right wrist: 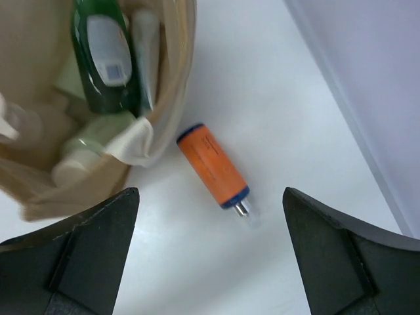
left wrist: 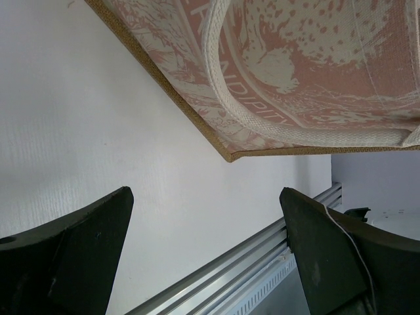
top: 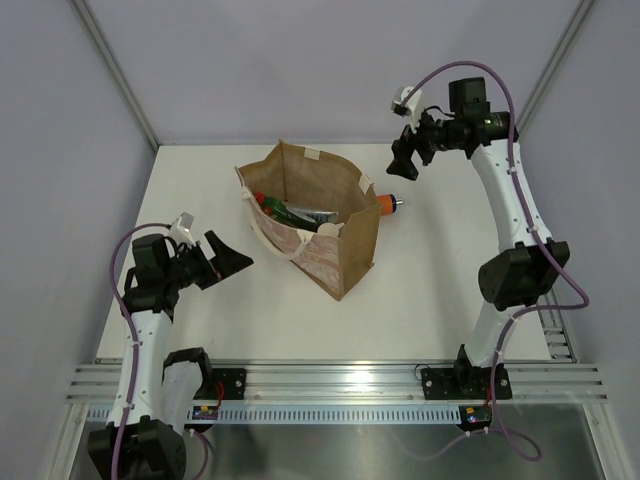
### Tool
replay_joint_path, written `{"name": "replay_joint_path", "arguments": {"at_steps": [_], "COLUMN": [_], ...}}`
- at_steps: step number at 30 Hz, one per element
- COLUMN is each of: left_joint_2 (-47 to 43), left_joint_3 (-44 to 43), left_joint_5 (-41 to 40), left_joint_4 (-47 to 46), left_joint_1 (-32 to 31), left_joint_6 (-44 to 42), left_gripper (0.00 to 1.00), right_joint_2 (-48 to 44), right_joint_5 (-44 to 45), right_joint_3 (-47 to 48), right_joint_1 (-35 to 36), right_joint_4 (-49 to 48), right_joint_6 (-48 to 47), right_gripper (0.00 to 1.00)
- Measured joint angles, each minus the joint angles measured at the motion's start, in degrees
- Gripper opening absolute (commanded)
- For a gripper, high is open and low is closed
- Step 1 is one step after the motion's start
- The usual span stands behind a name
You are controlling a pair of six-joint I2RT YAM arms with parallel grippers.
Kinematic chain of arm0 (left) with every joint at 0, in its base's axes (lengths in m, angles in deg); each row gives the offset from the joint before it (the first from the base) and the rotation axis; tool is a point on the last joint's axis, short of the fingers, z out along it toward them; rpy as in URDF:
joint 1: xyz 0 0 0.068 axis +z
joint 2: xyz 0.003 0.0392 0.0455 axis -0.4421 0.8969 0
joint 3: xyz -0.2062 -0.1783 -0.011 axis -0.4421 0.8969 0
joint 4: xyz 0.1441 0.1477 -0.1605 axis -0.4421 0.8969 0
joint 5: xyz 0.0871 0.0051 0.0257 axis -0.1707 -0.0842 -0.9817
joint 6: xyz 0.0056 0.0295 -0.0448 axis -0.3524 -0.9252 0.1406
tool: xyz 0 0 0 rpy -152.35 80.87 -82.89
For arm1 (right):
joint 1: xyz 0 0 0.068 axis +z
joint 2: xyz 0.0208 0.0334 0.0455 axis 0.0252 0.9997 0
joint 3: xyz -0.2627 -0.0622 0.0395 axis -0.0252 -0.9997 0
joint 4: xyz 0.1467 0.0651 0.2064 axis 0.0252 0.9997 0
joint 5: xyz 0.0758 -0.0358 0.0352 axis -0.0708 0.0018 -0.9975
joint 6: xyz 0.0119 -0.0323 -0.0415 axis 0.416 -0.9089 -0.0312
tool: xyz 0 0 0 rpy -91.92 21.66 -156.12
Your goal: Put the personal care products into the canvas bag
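Note:
My right gripper moves down, turning slightly, over the orange bottle's body near its nozzle end (top: 389, 204) (right wrist: 227, 185) next, since it lies slanted below the gripper's open fingers.
The tan canvas bag (top: 340, 215) stands upright mid-table with its patterned reddish side (left wrist: 315, 72) facing front. Inside it lie the green red-capped bottle (top: 282, 209) (right wrist: 102, 52), a silver-grey tube (top: 318, 214) and pale bottles (right wrist: 88, 144). The orange bottle (top: 388, 204) (right wrist: 213, 167) lies on the table against the bag's right side. My right gripper (top: 404, 160) (right wrist: 210, 256) is open and empty, raised above the orange bottle. My left gripper (top: 228, 258) (left wrist: 207, 256) is open and empty, left of the bag.
A white table (top: 200, 190) with grey walls behind and at both sides. An aluminium rail (top: 340, 380) runs along the near edge, and it also shows in the left wrist view (left wrist: 249, 262).

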Motion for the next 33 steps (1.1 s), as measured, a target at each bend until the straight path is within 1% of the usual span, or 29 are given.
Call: {"name": "replay_joint_path", "arguments": {"at_steps": [3,6,9,12,16,25,29,31,33], "left_joint_2": [-0.1,-0.1,0.0,0.0,0.2,0.5,0.5,0.5,0.5], "left_joint_3": [0.0,0.0,0.0,0.2,0.7,0.7,0.7,0.7,0.7], "left_joint_5": [0.0,0.0,0.0,0.0,0.0,0.0,0.0,0.0,0.0], "left_joint_4": [0.0,-0.3,-0.4,-0.4,-0.3,-0.4,-0.3,-0.3,-0.3], "left_joint_1": [-0.1,-0.2,-0.2,-0.3,-0.7,-1.3,-1.6,-1.7,-1.7], "left_joint_6": [0.0,0.0,0.0,0.0,0.0,0.0,0.0,0.0,0.0], "left_gripper": [0.99,0.99,0.99,0.99,0.99,0.99,0.99,0.99,0.99], "right_joint_2": [6.0,11.1,16.2,21.3,26.7,30.1,31.8,32.7,33.5], "right_joint_5": [2.4,5.2,7.6,8.5,10.8,16.3,19.4,21.4,23.2], "right_joint_3": [0.0,0.0,0.8,2.8,4.0,2.6,3.1,3.1,3.1], "right_joint_1": [-0.9,-1.8,-2.6,-2.9,-1.8,5.5,7.1,7.6,7.9], "right_joint_4": [3.5,5.1,6.5,7.2,8.5,5.8,4.0,3.5,3.1], "right_joint_6": [-8.9,-15.2,-20.0,-22.8,-25.0,-24.8,-24.5,-24.5,-24.4], "right_gripper": [0.99,1.0,0.99,0.99,1.0,0.99,0.99,0.97,0.91]}}
